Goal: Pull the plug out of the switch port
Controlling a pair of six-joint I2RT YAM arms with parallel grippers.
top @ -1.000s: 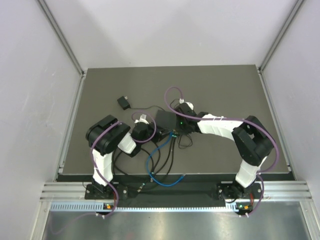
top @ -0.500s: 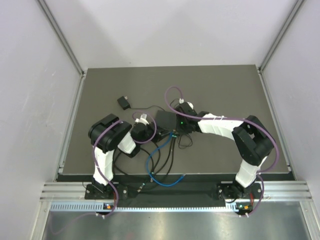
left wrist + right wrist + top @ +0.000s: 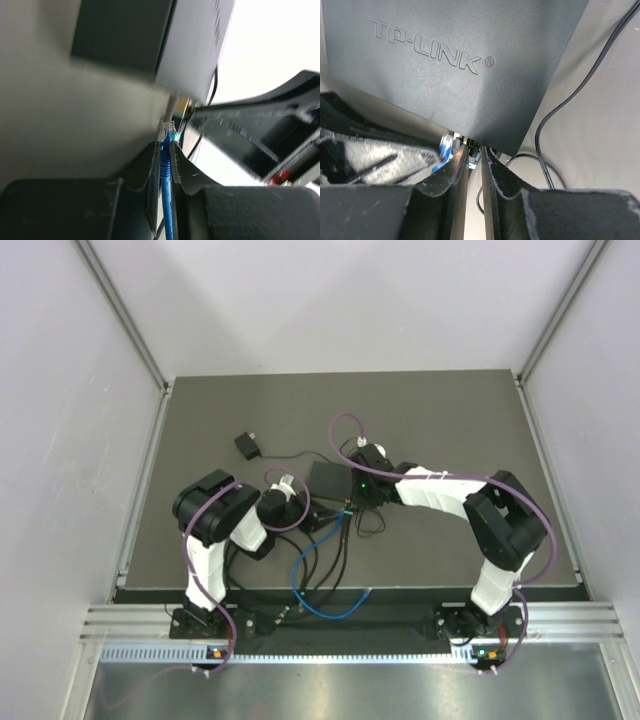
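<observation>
I will carry the plug outward and to the left in the top view with my left gripper and let go of it on the tabletop beside the adapter (image 3: 217,447), because that spot is bare.
The switch (image 3: 330,478) is a flat black TP-LINK box at mid-table; it also shows in the right wrist view (image 3: 455,65) and the left wrist view (image 3: 192,45). My left gripper (image 3: 318,517) is shut on the blue cable's plug (image 3: 166,150). The plug's clear tip (image 3: 170,131) sits just off the box's near edge. The blue cable (image 3: 300,575) loops toward the table's front. My right gripper (image 3: 475,152) stands at the same edge (image 3: 350,502), its fingers close together around a small black plug (image 3: 470,149) beside a green light.
A small black adapter block (image 3: 247,445) lies at the back left, its thin cable running to the switch. Black cables (image 3: 345,555) tangle in front of the switch. A thin black cable (image 3: 555,115) curves right of the box.
My left gripper has drawn back to the left with the blue plug. The plug's end now sits farther from the switch edge and the blue loop has shifted. The right arm has held still.
</observation>
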